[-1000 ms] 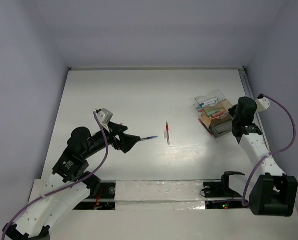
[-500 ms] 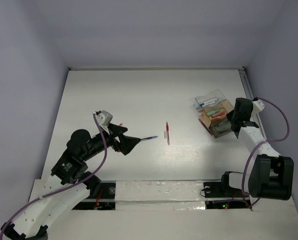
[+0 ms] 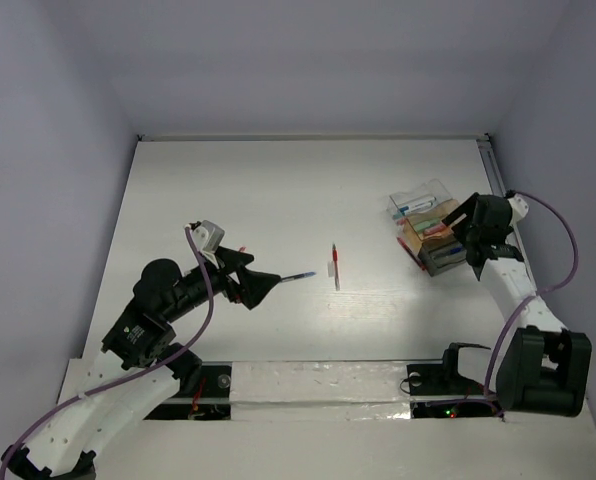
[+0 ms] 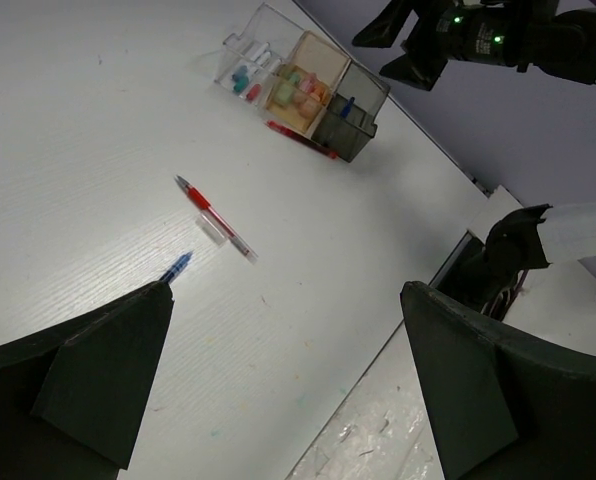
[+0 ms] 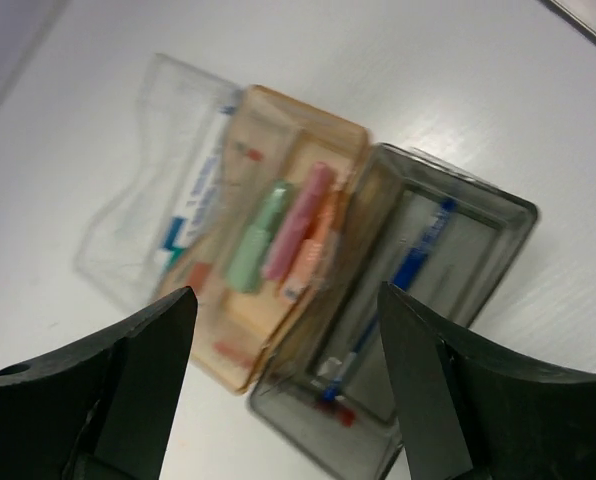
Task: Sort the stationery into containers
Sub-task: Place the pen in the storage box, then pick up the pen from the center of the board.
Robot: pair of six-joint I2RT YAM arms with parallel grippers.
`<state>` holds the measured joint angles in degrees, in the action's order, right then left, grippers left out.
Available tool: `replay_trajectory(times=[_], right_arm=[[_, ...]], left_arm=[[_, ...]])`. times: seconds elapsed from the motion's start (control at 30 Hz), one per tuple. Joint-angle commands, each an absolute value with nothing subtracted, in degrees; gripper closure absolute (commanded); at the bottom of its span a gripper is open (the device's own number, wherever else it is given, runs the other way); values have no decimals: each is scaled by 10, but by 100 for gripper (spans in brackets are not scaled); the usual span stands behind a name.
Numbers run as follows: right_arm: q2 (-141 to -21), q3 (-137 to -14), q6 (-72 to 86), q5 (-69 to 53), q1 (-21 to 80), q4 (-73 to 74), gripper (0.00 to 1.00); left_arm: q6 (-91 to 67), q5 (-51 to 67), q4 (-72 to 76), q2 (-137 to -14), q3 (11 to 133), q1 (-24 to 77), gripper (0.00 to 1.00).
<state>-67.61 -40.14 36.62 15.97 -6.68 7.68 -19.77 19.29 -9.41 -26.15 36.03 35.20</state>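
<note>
The unsorted red pen is below my right gripper and to its left in the top view. My right gripper will next cross over and lower onto the red pen's red grip.
The containers (image 3: pixel 426 233) stand at the right: a clear box (image 5: pixel 153 205), an orange-tan box (image 5: pixel 240 345) and a grey box (image 5: pixel 478 235) joined side by side. Green, pink and orange pieces lie in the orange-tan box. A blue pen (image 5: pixel 410 268) lies in the grey box. My right gripper (image 5: pixel 286 296) hangs open just above these boxes, nothing between its fingers. On the table lie a red pen (image 3: pixel 335 266) and a second blue pen (image 3: pixel 300 276). My left gripper (image 3: pixel 263 288) is open, empty, just left of that blue pen (image 4: pixel 178 268).
A small white piece (image 3: pixel 330 268) lies against the red pen (image 4: pixel 213 215). Another red item (image 4: pixel 298 138) lies on the table along the near side of the containers (image 4: pixel 308 95). The table's right edge rail (image 3: pixel 496 175) runs close behind the boxes.
My right gripper has opened over the grey box and its wrist has turned slightly. The left arm has stayed in place.
</note>
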Motion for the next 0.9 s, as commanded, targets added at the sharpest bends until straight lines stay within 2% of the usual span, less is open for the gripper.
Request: replay_trajectory(times=[0.0,0.1,0.2,0.33,0.57,0.73,0.87], right_arm=[[-614,-429,333,65,-58,48,21],[-599,-446,318,39,11,65,24],[-607,-475,303,53,103,80,31],[-661,-500,294,49,205,75,36],[-822,-597,239,42,340,78,40],[-945,-689,244,16,419,52,46],[-1074,-825,237,64,493,89,47]], left_arm=[[-192,185,-82,-265,377,354,2],[-190,175,-83,-272,379,354,2],[-190,168,-86,-280,380,349,2],[-191,158,-89,-294,381,323,2],[-192,135,-96,-312,386,270,3],[-194,47,-106,-275,395,241,3],[-200,5,-109,-252,397,220,2]])
